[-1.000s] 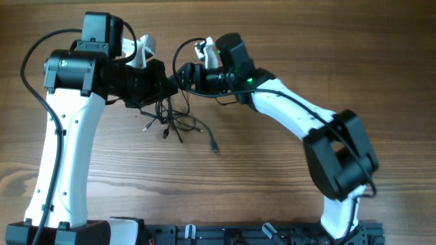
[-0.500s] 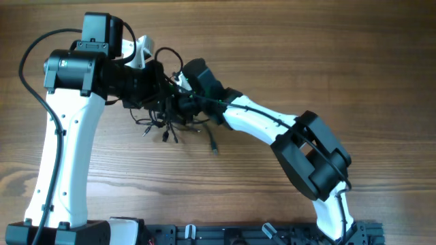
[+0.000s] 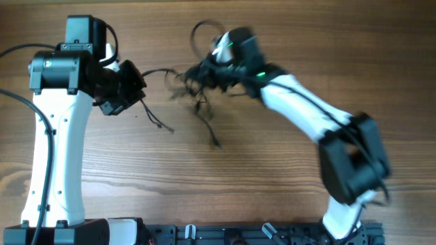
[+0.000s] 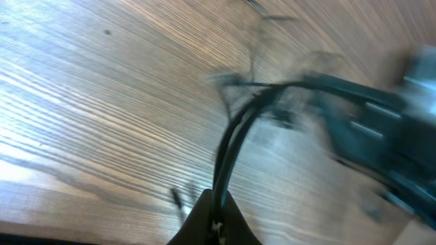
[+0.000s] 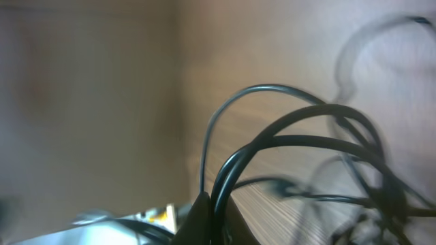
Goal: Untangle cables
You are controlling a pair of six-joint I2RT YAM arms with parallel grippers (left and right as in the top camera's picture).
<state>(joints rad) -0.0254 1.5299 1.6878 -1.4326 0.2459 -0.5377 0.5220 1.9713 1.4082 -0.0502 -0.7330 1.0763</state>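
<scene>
The cords still hang in one heap between my grippers; my right gripper needs to move up and away from the left gripper next, then open.
The cables [image 3: 196, 94] are thin black cords, pulled into a loose bunch at the table's upper middle between my two grippers. My left gripper [image 3: 137, 88] is shut on strands [image 4: 231, 143] that stretch right towards the bunch. My right gripper [image 3: 204, 72] is shut on several looping strands [image 5: 286, 129] at the bunch's right side. The left wrist view has the left gripper [image 4: 216, 221] pinching two strands, with the blurred right gripper [image 4: 381, 129] beyond them. Cords rise out of the right gripper [image 5: 212, 214]. One loose end [image 3: 161, 123] trails below the left gripper and another plug end [image 3: 215, 143] lies nearer the front.
The wooden table [image 3: 272, 177] carries only the cables. The right arm's white links [image 3: 300, 102] run diagonally to the lower right, and the left arm's white column [image 3: 58, 156] stands along the left side. A black rail [image 3: 238, 235] lines the front edge.
The right gripper has shut on the bunch and drawn back up and to the right. The left arm has shifted left, so the cables now stretch between the two grippers.
</scene>
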